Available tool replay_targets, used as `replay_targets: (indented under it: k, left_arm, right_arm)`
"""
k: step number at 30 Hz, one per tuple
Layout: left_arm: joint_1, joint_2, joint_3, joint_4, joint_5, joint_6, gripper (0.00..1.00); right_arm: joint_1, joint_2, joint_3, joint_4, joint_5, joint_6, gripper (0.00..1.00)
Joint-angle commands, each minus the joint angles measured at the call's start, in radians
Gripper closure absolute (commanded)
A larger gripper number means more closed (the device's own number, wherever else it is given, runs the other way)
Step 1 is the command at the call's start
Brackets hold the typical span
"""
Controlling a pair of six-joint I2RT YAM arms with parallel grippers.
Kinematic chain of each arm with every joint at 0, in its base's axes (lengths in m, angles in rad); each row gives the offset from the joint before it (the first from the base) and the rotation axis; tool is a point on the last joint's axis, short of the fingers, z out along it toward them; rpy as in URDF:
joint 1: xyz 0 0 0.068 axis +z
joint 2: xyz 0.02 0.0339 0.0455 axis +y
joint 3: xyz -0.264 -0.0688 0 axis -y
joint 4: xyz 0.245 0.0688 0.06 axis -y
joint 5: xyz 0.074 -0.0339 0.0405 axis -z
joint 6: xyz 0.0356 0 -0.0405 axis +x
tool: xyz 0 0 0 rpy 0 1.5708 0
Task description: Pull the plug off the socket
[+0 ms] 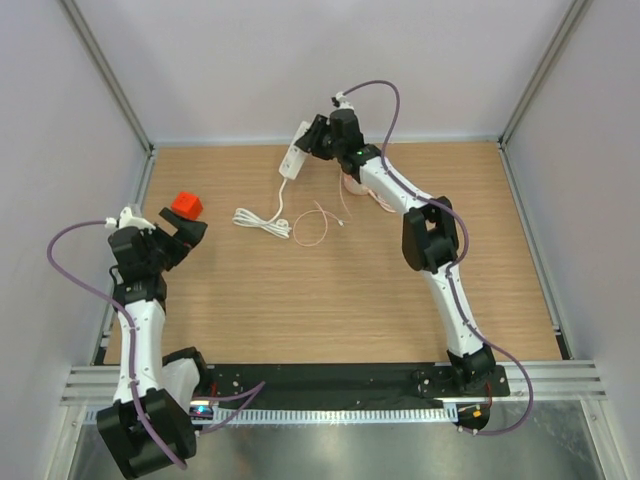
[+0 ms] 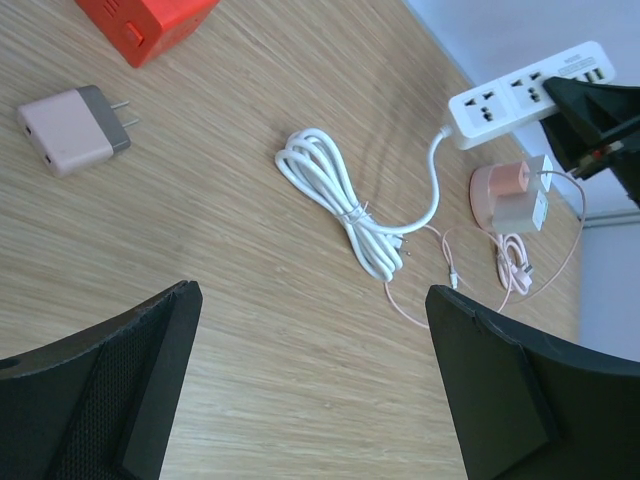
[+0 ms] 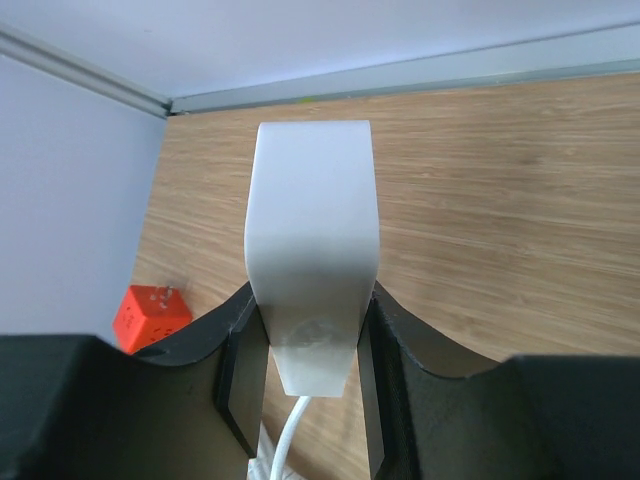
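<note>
The right gripper lowers the white power strip onto the bare wood below it and releases next, since the plug already lies loose by the red cube.
The socket is a white power strip at the far side of the table, its outlets showing nothing plugged in. My right gripper is shut on one end of the strip, fingers pressed against both sides. A pink-and-grey plug with two prongs lies loose on the wood next to a red cube. My left gripper hangs open above bare table, close to the red cube, holding nothing. In the top view the plug is hidden.
The strip's white cord lies coiled mid-table. A thin pink cable loops beside it, and a pink round charger with a white adapter sits under the right arm. Grey walls enclose the table on three sides.
</note>
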Motion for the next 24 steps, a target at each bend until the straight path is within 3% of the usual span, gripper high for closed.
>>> replay_targets:
  k: [1, 7, 13, 17, 24]
  left_arm:
    - [0.004, 0.007, 0.006, 0.011, 0.042, 0.022, 0.0]
    - [0.005, 0.01, 0.001, 0.035, 0.082, 0.018, 0.0]
    - [0.004, 0.024, -0.008, 0.058, 0.103, 0.006, 0.0]
    - [0.005, 0.033, -0.011, 0.074, 0.121, -0.004, 0.0]
    - [0.004, 0.033, -0.019, 0.091, 0.138, -0.011, 0.0]
  right_arm:
    - [0.0, 0.045, 0.043, 0.118, 0.047, 0.013, 0.99]
    - [-0.016, 0.119, 0.038, 0.129, 0.053, -0.019, 0.99]
    - [-0.031, 0.155, 0.025, 0.156, 0.039, -0.024, 0.77]
    - [-0.039, 0.16, 0.015, 0.155, 0.042, -0.045, 0.55]
    - [-0.049, 0.149, -0.003, 0.147, 0.047, -0.071, 0.45]
